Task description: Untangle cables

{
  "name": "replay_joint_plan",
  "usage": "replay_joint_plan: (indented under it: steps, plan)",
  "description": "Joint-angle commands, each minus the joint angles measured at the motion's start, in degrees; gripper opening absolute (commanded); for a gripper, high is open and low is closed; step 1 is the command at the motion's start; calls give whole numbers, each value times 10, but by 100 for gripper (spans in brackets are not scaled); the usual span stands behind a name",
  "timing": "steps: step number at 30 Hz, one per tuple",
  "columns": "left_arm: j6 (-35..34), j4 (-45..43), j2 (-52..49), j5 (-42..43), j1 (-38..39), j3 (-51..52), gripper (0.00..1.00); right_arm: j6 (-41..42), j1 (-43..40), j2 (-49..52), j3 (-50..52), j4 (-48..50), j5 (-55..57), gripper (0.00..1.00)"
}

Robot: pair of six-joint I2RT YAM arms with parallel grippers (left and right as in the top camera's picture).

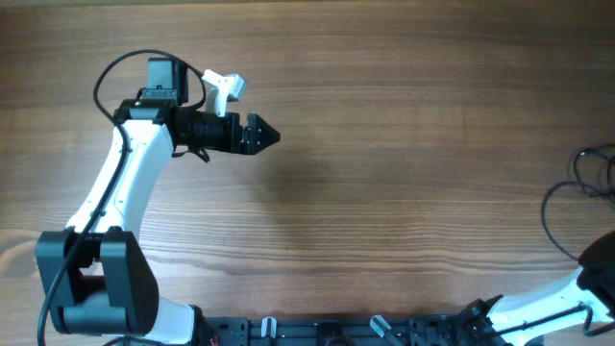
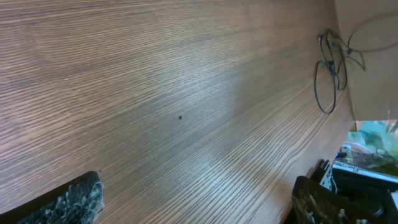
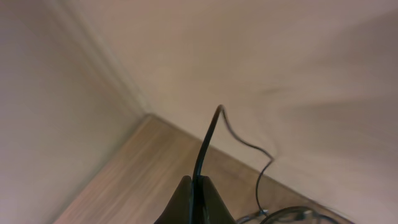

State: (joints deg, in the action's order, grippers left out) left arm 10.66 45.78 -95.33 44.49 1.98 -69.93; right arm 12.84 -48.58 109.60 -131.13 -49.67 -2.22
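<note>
My right gripper is going to carry the piece of cable almost straight down to the tabletop next, and release it right by the other cable loops.
The thin black cables (image 1: 584, 183) lie looped at the table's far right edge, partly out of the overhead view. In the left wrist view they show far off as a small tangle of loops (image 2: 331, 50). My left gripper (image 1: 267, 135) hovers at the upper left of the table, far from the cables; its fingers are wide apart and empty (image 2: 196, 193). My right gripper (image 3: 194, 183) is shut on one cable strand (image 3: 208, 140), which rises from the fingertips and curves down to more loops (image 3: 292, 214). The right gripper itself is outside the overhead view.
The wooden table (image 1: 384, 192) fills the overhead view. The right arm's white link (image 1: 553, 300) sits at the lower right corner. A rail with clamps (image 1: 375, 329) runs along the front edge. A pale wall (image 3: 280, 56) stands behind the table's right edge.
</note>
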Motion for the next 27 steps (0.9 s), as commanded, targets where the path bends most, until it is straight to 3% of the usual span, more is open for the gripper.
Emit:
replay_joint_plan:
  steps: [1, 5, 11, 16, 22, 27]
  plan:
    - [9, -3, 13, 11, 9, 3, 100, -29, 53, 45, -15, 0, -32, 5]
    - [9, 5, 13, 11, 9, 3, 100, -43, 100, 113, -15, -21, -11, 4]
    - [8, 21, 13, 11, 9, 3, 100, -47, 105, 240, -15, -76, -11, 4]
    - [7, 25, 13, 11, 31, 3, 100, -22, 104, 275, -15, -89, 14, 4]
    - [7, 19, 13, 11, 45, 3, 100, 93, 80, 275, -16, -115, 139, 4]
    - [7, 19, 13, 11, 46, 3, 100, 157, 30, 274, -16, -127, 150, 4]
